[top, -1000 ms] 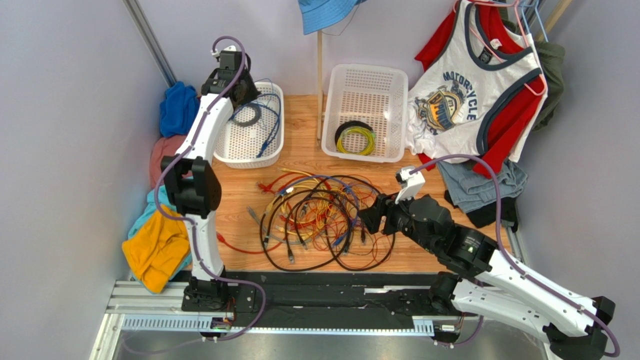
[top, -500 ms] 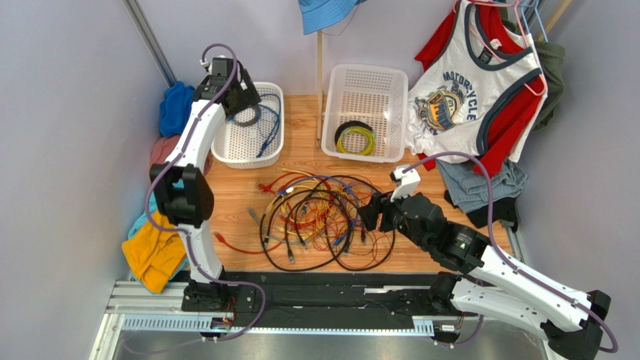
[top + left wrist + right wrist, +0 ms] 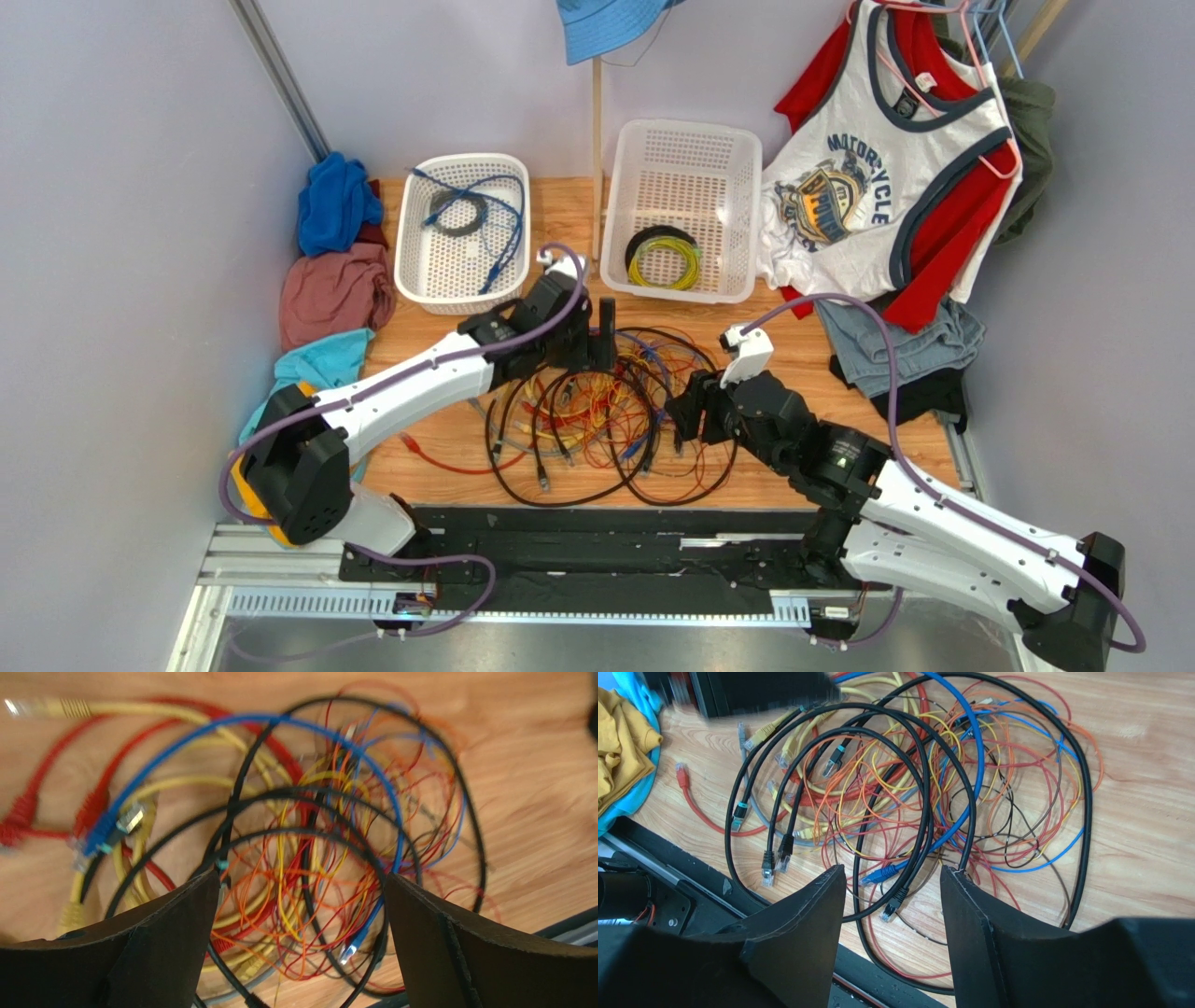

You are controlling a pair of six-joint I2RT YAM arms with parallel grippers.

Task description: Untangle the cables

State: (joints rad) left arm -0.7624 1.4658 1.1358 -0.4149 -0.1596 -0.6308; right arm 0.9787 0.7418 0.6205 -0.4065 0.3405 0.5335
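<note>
The robot should next lower its left gripper back onto the thin orange cable loops (image 3: pixel 599 415) (image 3: pixel 298 887) across the middle of the pile, nearer than its open fingers.
The cables (image 3: pixel 603 413) lie in one tangled pile of black, blue, red, orange and yellow loops on the wooden table. My left gripper (image 3: pixel 601 336) hangs over the pile's far side. In the left wrist view it (image 3: pixel 300 876) stands wide open, with the cables (image 3: pixel 281 812) blurred beneath and nothing between the fingers. My right gripper (image 3: pixel 687 413) is at the pile's right edge. It (image 3: pixel 892 870) is open above the cables (image 3: pixel 913 777). A black plug end (image 3: pixel 891 910) lies on the wood below the gap, untouched.
A white basket (image 3: pixel 421 280) at the back left holds a blue cable and a small black coil. A second basket (image 3: pixel 617 266) holds a yellow-green and black coil (image 3: pixel 662 258). Clothes (image 3: pixel 330 294) are heaped along the left wall, shirts (image 3: pixel 884 168) hang at the right, and a black rail (image 3: pixel 631 539) runs along the near edge.
My left arm has swung from the left basket down to the far side of the pile, and its jaws have opened. My right gripper has edged left and narrowed a little.
</note>
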